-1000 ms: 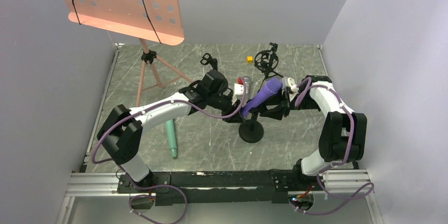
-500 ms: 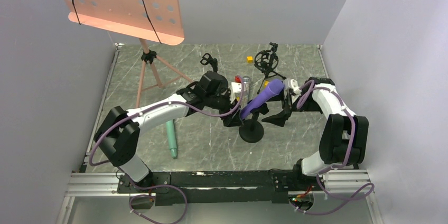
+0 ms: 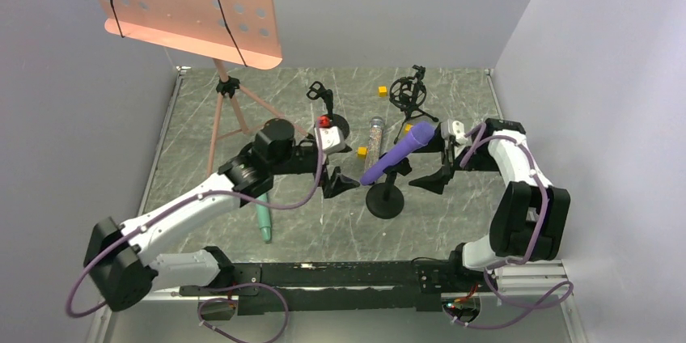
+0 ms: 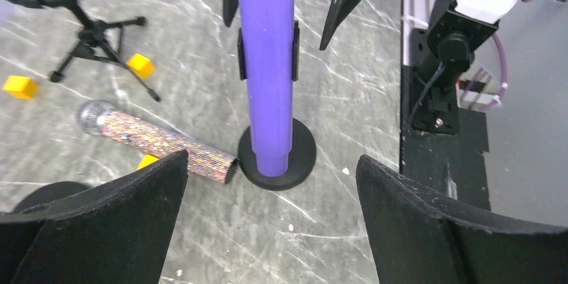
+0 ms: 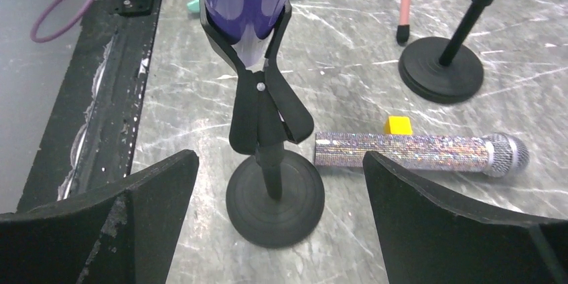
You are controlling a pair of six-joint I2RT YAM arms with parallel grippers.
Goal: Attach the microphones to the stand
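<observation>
I will move my left gripper to the right in the top view onto the purple microphone's handle beside the clip, since the microphone's lower end juts toward my fingers.
The purple microphone rests tilted in the clip of a black round-based stand, and nothing grips it. My left gripper stands open just left of the stand, its fingers wide apart with bare floor between. To the stand's right my right gripper is open too, also empty. On the floor behind the stand lies the glittery copper microphone, seen again beside the base. The mint green microphone lies partly under my left arm.
A second round-based stand and a tripod stand with a shock mount are at the back. Small yellow cubes are scattered about. A pink music stand rises at the back left.
Both grippers opened and drew away from the purple microphone, which stays in the clip. The left arm pulled well back to the left; the right one shifted slightly right.
</observation>
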